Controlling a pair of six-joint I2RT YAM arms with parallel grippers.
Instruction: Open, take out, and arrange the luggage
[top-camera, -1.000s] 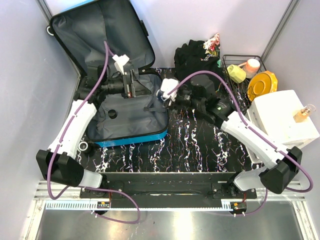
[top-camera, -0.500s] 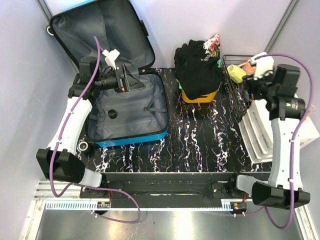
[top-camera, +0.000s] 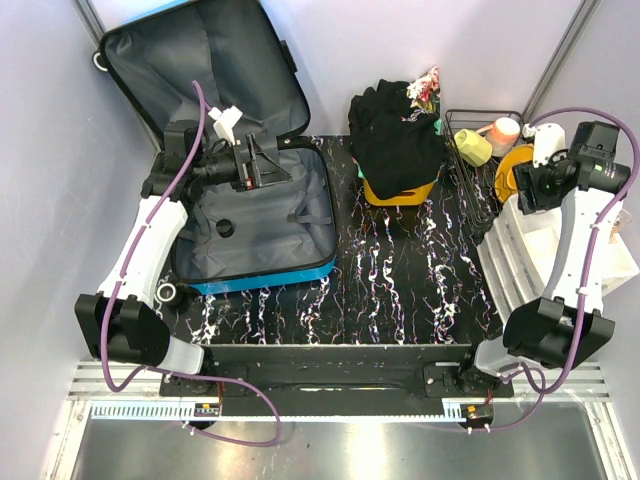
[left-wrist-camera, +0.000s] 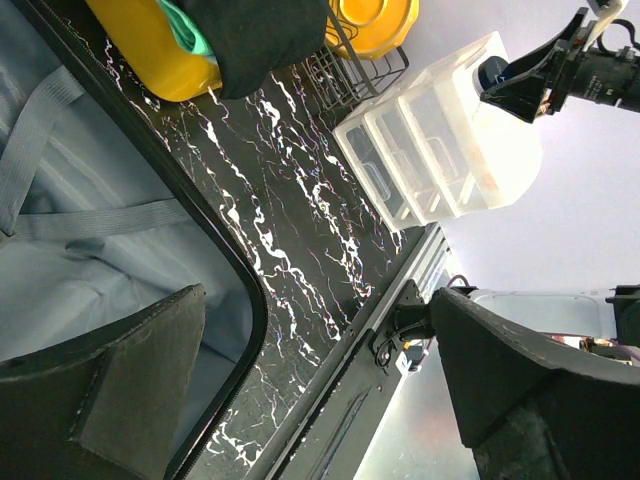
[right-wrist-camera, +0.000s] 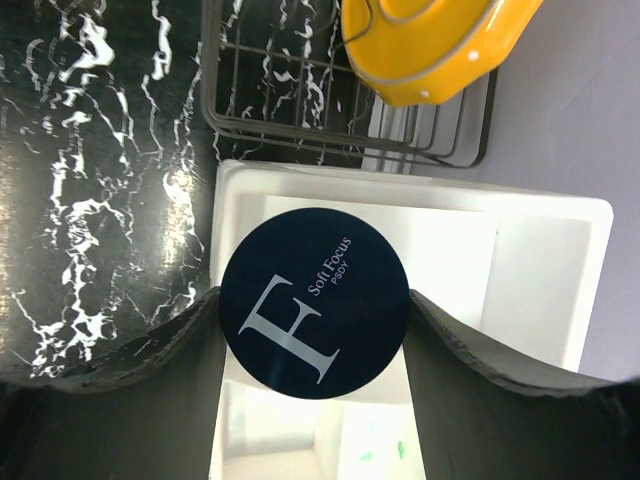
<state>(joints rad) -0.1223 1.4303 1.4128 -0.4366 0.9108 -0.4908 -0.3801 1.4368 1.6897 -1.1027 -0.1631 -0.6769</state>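
Note:
My right gripper needs to move slightly to the right in the top view and go down into the drawer unit's far section to let go of the compact, because that section is empty there.
The blue luggage lies open at the left. Its grey-lined lid leans on the back wall and its base lies flat. My left gripper hovers open and empty over the base near the hinge. In the left wrist view the grey lining lies under the open gripper. My right gripper is at the far right over the white drawer unit. In the right wrist view it is shut on a round dark-blue compact marked "F Soft Focus".
A yellow basket heaped with black clothes stands at the back centre. A wire rack holds a yellow plate and cups. The rack and the plate lie just beyond the drawer unit.
My right arm has swung from the suitcase's right edge, past the wire rack, to above the drawer unit, with the compact in its grip. My left gripper has drawn back slightly over the suitcase.

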